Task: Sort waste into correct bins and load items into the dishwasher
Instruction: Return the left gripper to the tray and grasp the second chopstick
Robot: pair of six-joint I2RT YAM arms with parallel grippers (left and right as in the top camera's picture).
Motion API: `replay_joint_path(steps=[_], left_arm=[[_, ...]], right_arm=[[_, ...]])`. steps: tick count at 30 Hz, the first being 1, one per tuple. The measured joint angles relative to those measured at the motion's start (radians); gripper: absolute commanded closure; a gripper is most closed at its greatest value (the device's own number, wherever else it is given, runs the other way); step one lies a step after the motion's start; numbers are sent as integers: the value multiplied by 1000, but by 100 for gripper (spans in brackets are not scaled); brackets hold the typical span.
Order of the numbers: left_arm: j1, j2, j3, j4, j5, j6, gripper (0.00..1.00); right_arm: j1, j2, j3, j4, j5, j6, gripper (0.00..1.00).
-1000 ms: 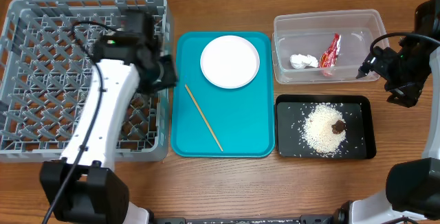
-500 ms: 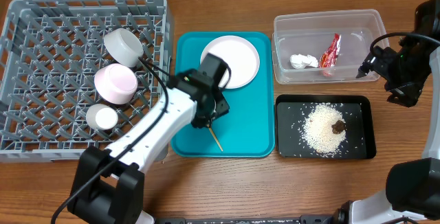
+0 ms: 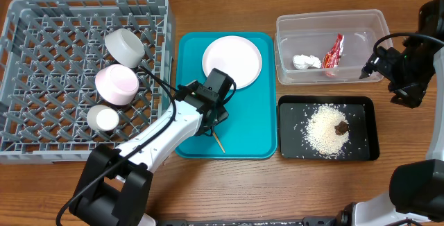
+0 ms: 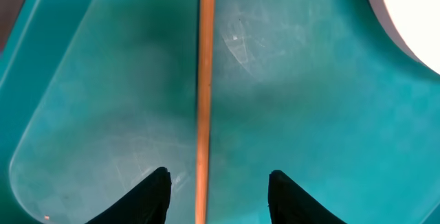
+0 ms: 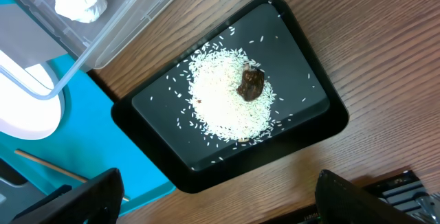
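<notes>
I will lower my left gripper onto the wooden chopstick next and close it, as the chopstick already runs between my open fingers, which are still above the teal tray (image 3: 250, 139).
My left gripper (image 3: 208, 123) is open low over the teal tray (image 3: 250, 139), its fingers (image 4: 218, 191) either side of one wooden chopstick (image 4: 204, 93) (image 3: 218, 143), whose end shows below the gripper. The white plate (image 3: 232, 61) lies on the tray's far part. The grey rack (image 3: 41, 39) holds a grey-green bowl (image 3: 124, 46), a pink bowl (image 3: 116, 84) and a white cup (image 3: 103, 118). The clear tub (image 3: 329, 21) holds the red wrapper (image 3: 334, 53) and white tissue (image 3: 305, 62). The black tray (image 3: 291, 146) holds rice (image 3: 322, 132) and the brown lump (image 3: 341, 126). My right gripper (image 5: 220, 196) is open and empty, high at the right.
Wooden table (image 3: 222, 177) runs along the front. The teal tray sits between the rack and the two bins. The right arm (image 3: 409, 73) hangs over the table's right edge beside the clear tub.
My left arm swung from over the rack to the teal tray and lowered around the chopstick, uncovering the bowls and cup in the rack. The right arm has not moved.
</notes>
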Motion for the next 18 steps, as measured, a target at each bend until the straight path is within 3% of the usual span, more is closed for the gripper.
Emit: replay_joint_path(steps=[18], left_arm=[[0,16,0,33,-104,-1,46]], right_arm=[[0,0,0,0,0,0,9]])
